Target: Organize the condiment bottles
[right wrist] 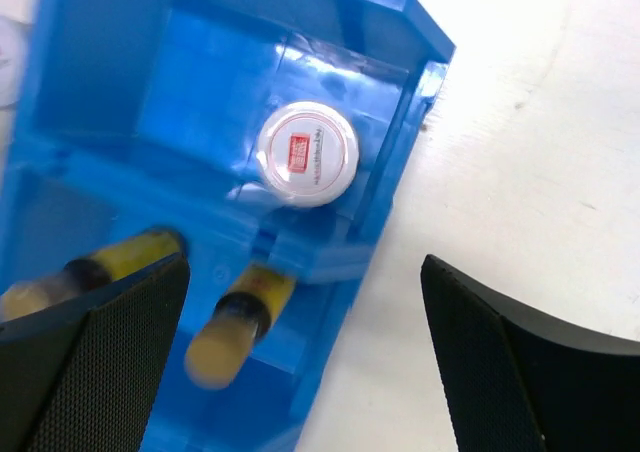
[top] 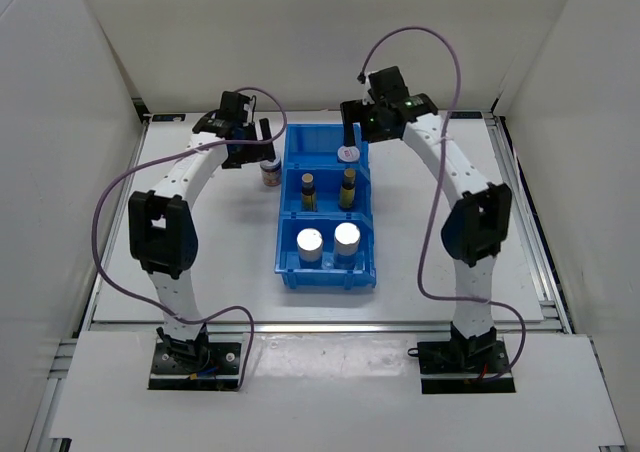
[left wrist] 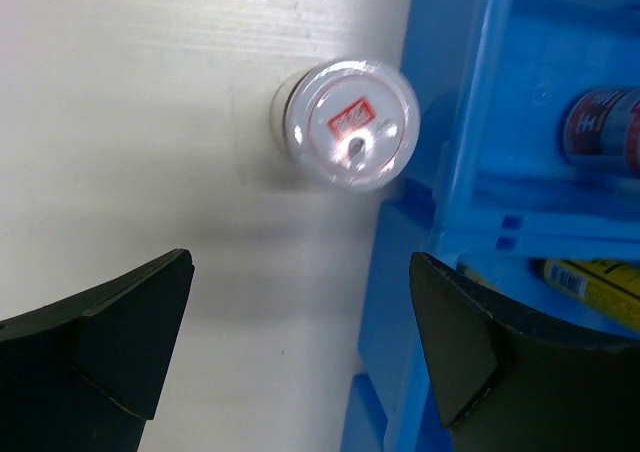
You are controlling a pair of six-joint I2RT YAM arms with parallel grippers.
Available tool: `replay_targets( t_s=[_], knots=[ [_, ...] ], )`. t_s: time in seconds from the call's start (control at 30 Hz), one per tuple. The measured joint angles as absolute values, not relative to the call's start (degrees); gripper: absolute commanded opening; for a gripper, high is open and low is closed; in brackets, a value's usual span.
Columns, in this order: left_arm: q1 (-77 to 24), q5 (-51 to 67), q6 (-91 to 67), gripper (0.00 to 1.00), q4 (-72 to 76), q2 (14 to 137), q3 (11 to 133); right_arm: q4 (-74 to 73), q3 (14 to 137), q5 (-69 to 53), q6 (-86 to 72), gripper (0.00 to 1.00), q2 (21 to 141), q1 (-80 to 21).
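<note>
My open left gripper moves down and to the right in the top view around the squat jar's white-red lid next, since that jar stands outside the bin [top: 287,212].
A squat jar with a white-red lid [top: 270,173] stands on the table against the left wall of the blue bin [top: 287,212]; it also shows in the left wrist view [left wrist: 347,124]. My left gripper [top: 263,137] [left wrist: 300,312] hangs open and empty just above and behind it. A second squat jar [top: 348,155] [right wrist: 305,154] stands in the bin's far compartment. My right gripper [top: 348,132] [right wrist: 305,342] is open and empty above it. Two slim dark bottles [top: 308,190] [right wrist: 235,322] stand in the middle compartment. Two white bottles with white caps [top: 310,244] stand in the near compartment.
The bin's left wall [left wrist: 450,172] is right next to the loose jar. White walls enclose the table on the left, back and right. Bare white table [top: 200,242] lies left and right of the bin.
</note>
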State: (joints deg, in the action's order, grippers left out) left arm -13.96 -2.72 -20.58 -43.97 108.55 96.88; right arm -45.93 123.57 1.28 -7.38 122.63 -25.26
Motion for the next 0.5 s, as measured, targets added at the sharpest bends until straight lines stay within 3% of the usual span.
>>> replay_targets(
  t_s=[0.3, 0.5],
  knots=[
    [-13.6, 1.0, -19.3, 1.00, -43.0, 119.1, 105.8, -39.5, 101.1, -0.8, -8.5, 0.99, 97.7, -25.3],
    [-13.6, 1.7, -19.0, 1.00, -43.3, 124.5, 109.0, -39.0, 89.6, -2.4, -8.3, 0.99, 93.6, -25.3]
  ],
)
